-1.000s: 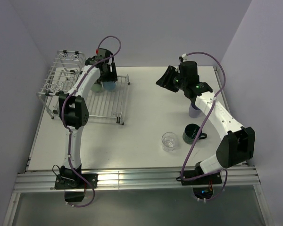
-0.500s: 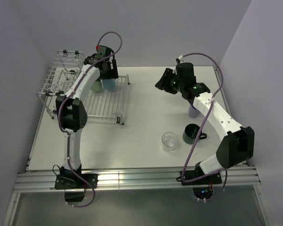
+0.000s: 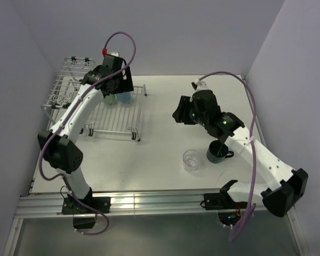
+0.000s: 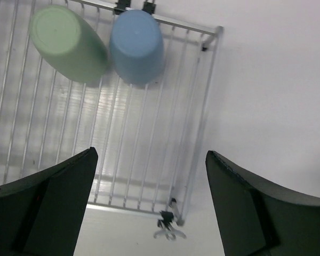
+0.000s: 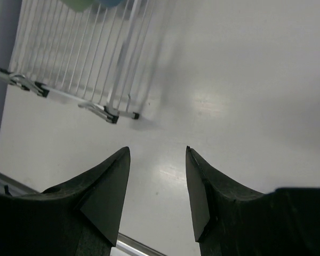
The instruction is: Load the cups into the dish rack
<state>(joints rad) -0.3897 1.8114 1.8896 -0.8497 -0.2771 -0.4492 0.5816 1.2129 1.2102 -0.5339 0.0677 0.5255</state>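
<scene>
The dark green mug stands by the glass's other side, so my right gripper will move back and down to the clear glass's rim on the rack side (image 3: 184, 157).
A pale green cup (image 4: 69, 42) and a light blue cup (image 4: 137, 45) stand upside down side by side at the far edge of the dish rack's flat grid tray (image 4: 149, 154); both also show in the top view (image 3: 111, 99) (image 3: 125, 97). My left gripper (image 4: 152, 176) is open and empty, held above the tray (image 3: 117, 120); in the top view it (image 3: 119, 84) hovers over the two cups. My right gripper (image 5: 157, 150) is open and empty over the bare table; in the top view it (image 3: 182, 109) is at the middle. The dark green mug (image 3: 217, 151) and clear glass (image 3: 191, 160) stand near the right arm. The lavender cup is hidden.
The rack's raised basket section (image 3: 69, 80) stands at the far left against the wall. The rack's near corner foot (image 5: 117, 114) shows in the right wrist view. Walls close in at the back, left and right. A metal rail (image 3: 149, 202) runs along the table's near edge.
My left gripper has lifted up off the light blue cup, which stays on the tray. My right arm has swung nearer and to the left, now covering the lavender cup.
</scene>
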